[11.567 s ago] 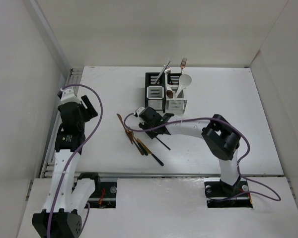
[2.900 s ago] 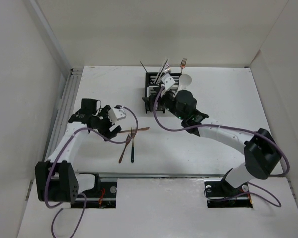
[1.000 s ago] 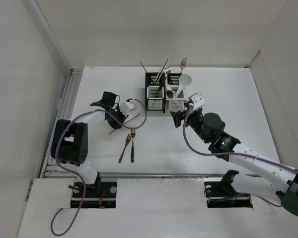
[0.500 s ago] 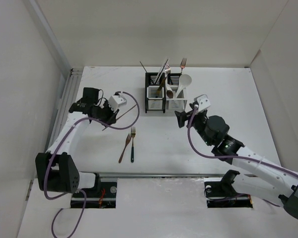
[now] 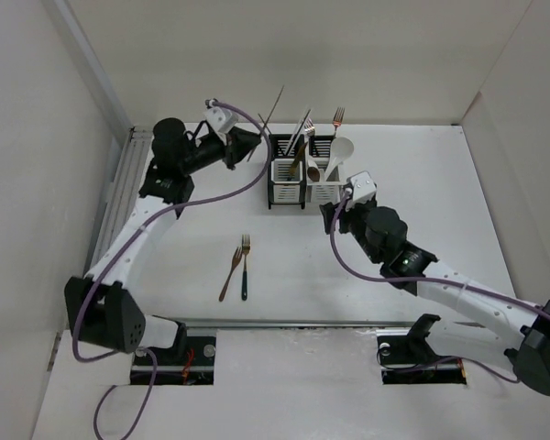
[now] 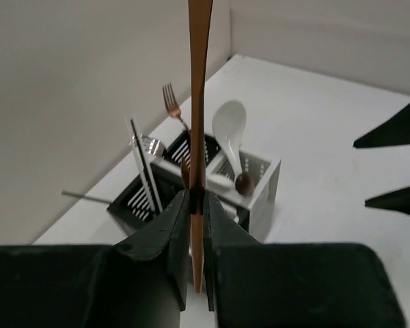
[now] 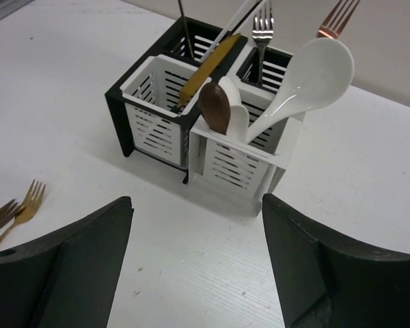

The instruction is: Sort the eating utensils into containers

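Observation:
The left gripper needs to lower the copper utensil toward the right in the top view, over the black-framed white basket, where there is open room beside the golden knife.
My left gripper is shut on a slim copper utensil and holds it raised just left of the containers. In the left wrist view the copper utensil stands upright between the fingers, above the containers. These hold a white soup spoon, forks, a brown spoon and thin pieces. My right gripper is open and empty, raised over the table just in front of the containers. A copper fork and a dark-handled fork lie on the table.
White walls close in the table on the left, back and right. Purple cables trail along both arms. The two loose forks show at the left edge of the right wrist view.
My left arm has risen from the table and swung toward the back, carrying the copper utensil up beside the containers. The right gripper has risen, moved to the right and opened.

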### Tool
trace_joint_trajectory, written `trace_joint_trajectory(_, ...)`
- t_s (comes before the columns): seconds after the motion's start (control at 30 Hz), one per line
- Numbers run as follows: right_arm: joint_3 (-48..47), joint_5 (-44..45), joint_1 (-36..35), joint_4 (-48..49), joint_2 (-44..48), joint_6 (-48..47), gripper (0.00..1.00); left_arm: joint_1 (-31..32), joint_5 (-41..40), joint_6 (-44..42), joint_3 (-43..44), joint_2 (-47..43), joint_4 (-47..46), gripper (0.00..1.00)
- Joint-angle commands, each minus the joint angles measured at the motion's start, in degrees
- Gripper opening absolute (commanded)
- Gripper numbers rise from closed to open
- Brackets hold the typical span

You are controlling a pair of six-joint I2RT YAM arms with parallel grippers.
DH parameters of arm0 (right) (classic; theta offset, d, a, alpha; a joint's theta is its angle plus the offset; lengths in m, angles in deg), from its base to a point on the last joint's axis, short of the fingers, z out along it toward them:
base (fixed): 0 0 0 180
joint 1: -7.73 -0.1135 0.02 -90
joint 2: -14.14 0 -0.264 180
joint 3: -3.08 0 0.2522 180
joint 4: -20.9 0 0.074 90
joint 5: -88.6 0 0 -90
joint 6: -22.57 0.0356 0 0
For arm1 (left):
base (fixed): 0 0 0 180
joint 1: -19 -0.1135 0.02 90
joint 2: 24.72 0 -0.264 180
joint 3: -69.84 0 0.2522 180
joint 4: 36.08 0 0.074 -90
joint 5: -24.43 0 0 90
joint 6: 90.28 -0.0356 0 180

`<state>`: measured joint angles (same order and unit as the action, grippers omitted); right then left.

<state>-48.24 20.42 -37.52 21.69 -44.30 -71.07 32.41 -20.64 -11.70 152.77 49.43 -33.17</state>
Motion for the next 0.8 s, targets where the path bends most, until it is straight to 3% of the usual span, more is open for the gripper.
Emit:
trace_joint_trajectory(0.0,-4.1,0.8,2.0,1.8,-0.5,-1.1,0.82,2.7,1.7,13.3,0.4,7.9,-23.9,0.0)
trace_joint_trajectory(0.17,-6.0,-2.9,6.7,1.8,-2.5,-1.1,0.82,4.3,-0.7,17.2,-1.0,15.3,-41.3,0.0)
trace_joint_trajectory(0.4,-11.9,-8.9,11.8,-2.1,-7.8,-2.2,0.82,5.4,-4.9,23.0,-1.6,24.0,-56.2,0.0)
trace_joint_trajectory(0.53,-14.6,-10.4,14.2,-4.1,-9.2,-2.8,0.82,7.2,-6.6,27.3,-3.5,27.2,-58.9,0.0)
trace_joint_trajectory(0.77,-14.6,-12.2,17.8,-6.7,-8.0,-3.9,0.82,8.7,-12.5,25.8,-8.3,29.1,-58.9,0.0)
